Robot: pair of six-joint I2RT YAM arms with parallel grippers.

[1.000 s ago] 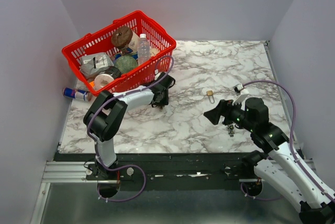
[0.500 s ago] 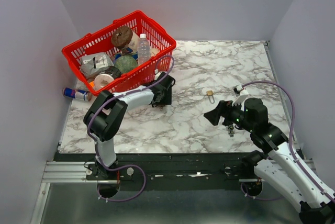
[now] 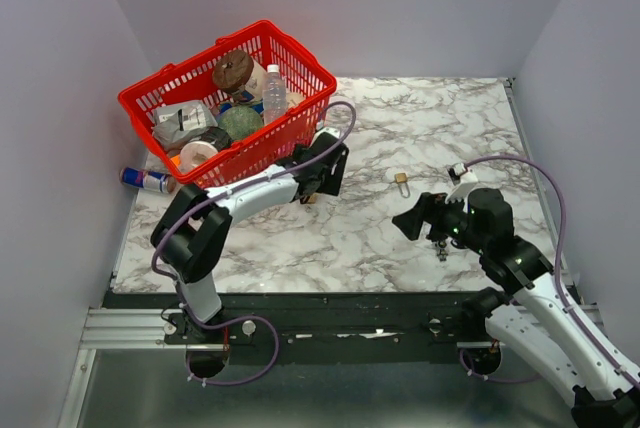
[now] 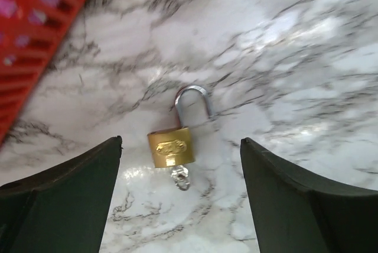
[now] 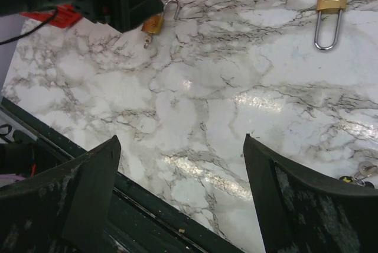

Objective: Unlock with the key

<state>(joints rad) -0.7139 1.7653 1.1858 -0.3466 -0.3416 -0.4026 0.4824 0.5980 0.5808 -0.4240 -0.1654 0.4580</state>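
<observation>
I should next move my right gripper to the right in its wrist view and lower it onto the dark charm beside the key, because both are beyond its empty fingers.
A small brass padlock lies flat on the marble, its silver shackle swung up with one leg out of the body. A small silvery key sticks out of its keyhole. My left gripper hovers over it, open, fingers either side and touching nothing. The top view shows the left gripper beside the red basket. My right gripper is open and empty above the right front part of the table. A silvery key with a dark charm on a small ring lies by the right arm, just visible in the right wrist view.
A second brass padlock with a long shackle lies mid-table, shut, and the right wrist view shows this padlock too. The red basket full of several items stands back left, with a can beside it. Walls enclose the table.
My left gripper has opened wide and risen off the padlock, shifting slightly right. The right arm has barely moved.
</observation>
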